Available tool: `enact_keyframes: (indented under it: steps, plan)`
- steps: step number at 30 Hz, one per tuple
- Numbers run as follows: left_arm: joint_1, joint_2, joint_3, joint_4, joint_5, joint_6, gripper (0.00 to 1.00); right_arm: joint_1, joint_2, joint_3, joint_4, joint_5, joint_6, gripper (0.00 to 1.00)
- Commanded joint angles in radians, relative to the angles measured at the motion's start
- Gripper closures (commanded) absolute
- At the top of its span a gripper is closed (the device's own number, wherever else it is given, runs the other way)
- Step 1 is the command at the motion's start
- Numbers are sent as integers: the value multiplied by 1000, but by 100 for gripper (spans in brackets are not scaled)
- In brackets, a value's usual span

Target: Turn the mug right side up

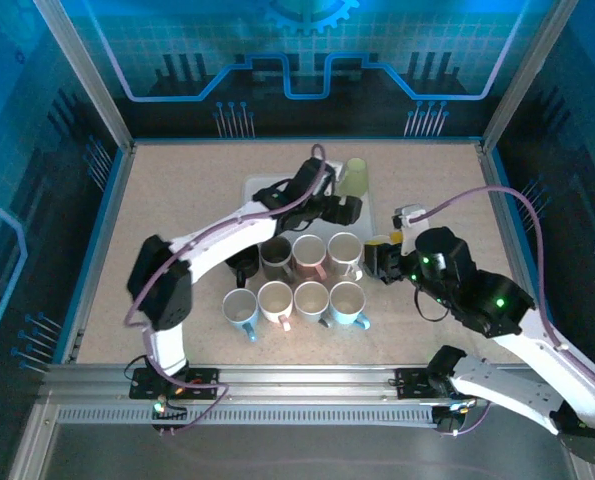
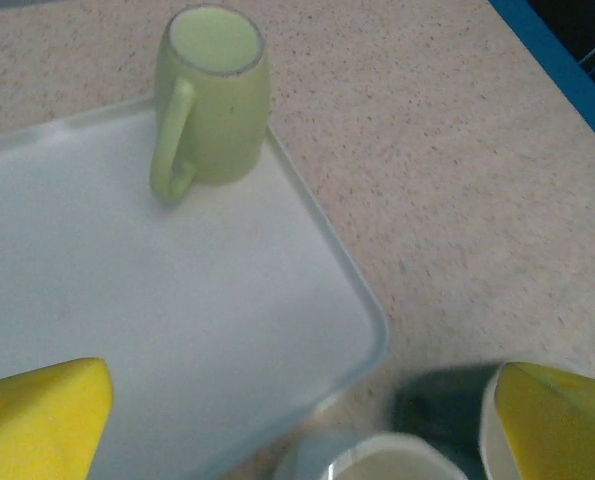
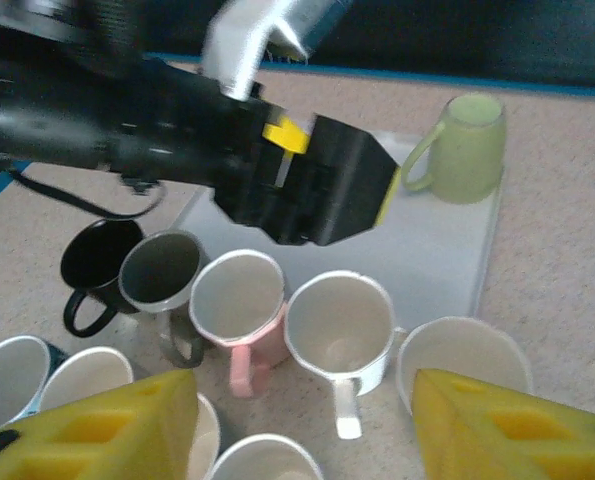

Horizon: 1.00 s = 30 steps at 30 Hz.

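Note:
The robot's left gripper should next move outward over the tray (image 1: pixel 261 189) and lower its open fingers astride the green mug's body (image 1: pixel 354 180), because that mug stands base up beyond them.
A pale green mug (image 1: pixel 356 178) stands upside down, base up, on the far right corner of a white tray (image 1: pixel 261 189). In the left wrist view the green mug (image 2: pixel 215 95) sits ahead with its handle to the left, on the tray (image 2: pixel 369 305). My left gripper (image 1: pixel 345 208) hovers over the tray just short of that mug, and the left gripper (image 2: pixel 297 425) is open with nothing between its yellow fingers (image 2: pixel 42 420). The right gripper (image 1: pixel 377 258) is open above the upright mugs. In the right wrist view the right gripper (image 3: pixel 307 430) holds nothing, and the green mug (image 3: pixel 467 148) is far beyond it.
Several upright mugs stand in two rows in front of the tray: black (image 1: pixel 245 265), grey (image 1: pixel 276 255), pink (image 1: pixel 309 255), white (image 1: pixel 344 250), and a front row (image 1: pixel 310 298). The left arm (image 3: pixel 177 130) crosses above them. Metal frame posts stand at the table's corners.

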Motion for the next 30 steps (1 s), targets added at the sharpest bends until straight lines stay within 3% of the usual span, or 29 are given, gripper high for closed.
enact_keyframes:
  steps: [1, 6, 11, 15, 30]
  plan:
    - [24, 125, 189, -87, -20, 132, 1, -32, -68, -7, 8, 60, -9, 35]
    - [48, 367, 540, -260, 19, 312, 1, -76, -159, -41, 5, 46, -18, 29]
    - [88, 552, 798, -357, 20, 352, 1, -86, -217, -42, 0, -3, -26, 29]
    - [113, 610, 822, -279, -21, 357, 1, -89, -244, -66, 23, -31, -36, 26]
    - [163, 748, 826, 52, 132, 233, 1, -97, -239, -141, 70, -62, -77, 23]
